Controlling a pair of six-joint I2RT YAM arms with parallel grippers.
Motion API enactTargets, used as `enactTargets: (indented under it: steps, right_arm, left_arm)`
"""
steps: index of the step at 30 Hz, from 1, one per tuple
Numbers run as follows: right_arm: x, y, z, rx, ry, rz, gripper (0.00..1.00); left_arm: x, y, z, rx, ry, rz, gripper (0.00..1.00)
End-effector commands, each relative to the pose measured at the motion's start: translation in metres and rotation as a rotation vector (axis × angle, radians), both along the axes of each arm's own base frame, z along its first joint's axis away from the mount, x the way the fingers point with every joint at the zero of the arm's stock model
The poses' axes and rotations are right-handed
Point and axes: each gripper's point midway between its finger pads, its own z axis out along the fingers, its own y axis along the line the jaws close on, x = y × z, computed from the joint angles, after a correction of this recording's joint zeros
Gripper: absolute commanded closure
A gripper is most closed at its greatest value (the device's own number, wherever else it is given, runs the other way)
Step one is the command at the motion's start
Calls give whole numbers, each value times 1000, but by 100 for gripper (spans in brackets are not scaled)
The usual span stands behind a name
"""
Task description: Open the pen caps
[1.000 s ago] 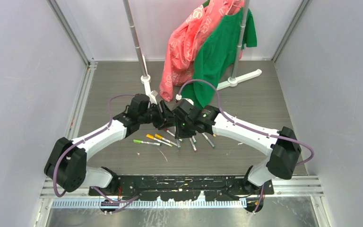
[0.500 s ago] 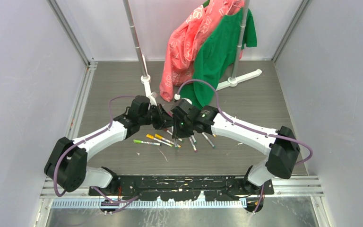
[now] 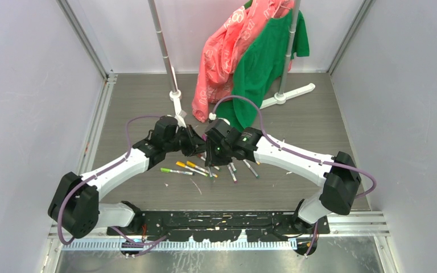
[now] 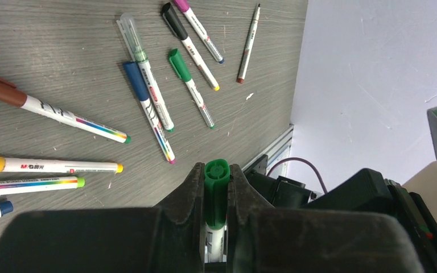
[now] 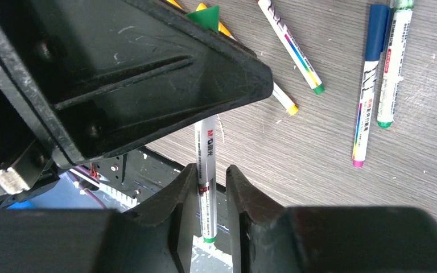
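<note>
My left gripper will pull off the green cap next, since my right gripper is around the pen's body. Then it will move outward and down to let go of the green cap by the loose magenta cap (image 3: 203,137).
In the left wrist view my left gripper (image 4: 217,170) is shut on a green pen cap (image 4: 217,190), and the pen's white barrel (image 4: 215,242) runs back between the fingers. The same pen (image 5: 206,145) reaches into my right gripper (image 5: 211,176), whose jaws stand slightly open around the barrel's green-tipped tail. The barrel rests against one finger with a gap to the other. In the top view both grippers (image 3: 196,142) (image 3: 210,149) meet above the table's middle. Several capped pens (image 4: 148,96) lie loose on the grey wood surface beneath them, with brown, blue, green, black and magenta caps.
More pens (image 3: 190,168) lie just in front of the grippers. A clothes rack's foot (image 3: 176,99) and poles stand at the back. Pink (image 3: 222,57) and green (image 3: 264,62) garments hang down there. White walls close in both sides.
My left gripper has closed onto the green cap. My right gripper's jaws are closing around the barrel. The left arm has shifted slightly.
</note>
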Motion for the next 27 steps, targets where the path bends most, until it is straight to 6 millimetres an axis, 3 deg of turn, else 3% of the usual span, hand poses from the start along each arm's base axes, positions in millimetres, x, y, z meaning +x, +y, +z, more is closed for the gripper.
enactTargets:
  steps: [1, 8, 10, 13, 15, 20, 27]
  right_arm:
    - [4, 9, 9, 45, -33, 8, 69]
    - [6, 13, 2, 45, -30, 2, 74]
    - [3, 15, -2, 52, -7, 16, 80]
    - [0, 16, -9, 43, 12, 22, 98]
    - [-2, 14, -15, 34, 19, 20, 99]
    - [-9, 1, -28, 14, 36, 3, 99]
    - [-27, -18, -46, 6, 77, -1, 99]
  left_arm:
    - [-1, 1, 19, -25, -44, 12, 100]
    - [1, 1, 18, -30, -34, 28, 100]
    - [2, 1, 16, -35, -23, 38, 100]
    - [6, 1, 12, -27, -10, 60, 100]
    - [11, 4, 11, -9, -13, 87, 100]
    - [34, 17, 7, 81, -28, 187, 100]
    - [82, 30, 2, 40, -4, 303, 100]
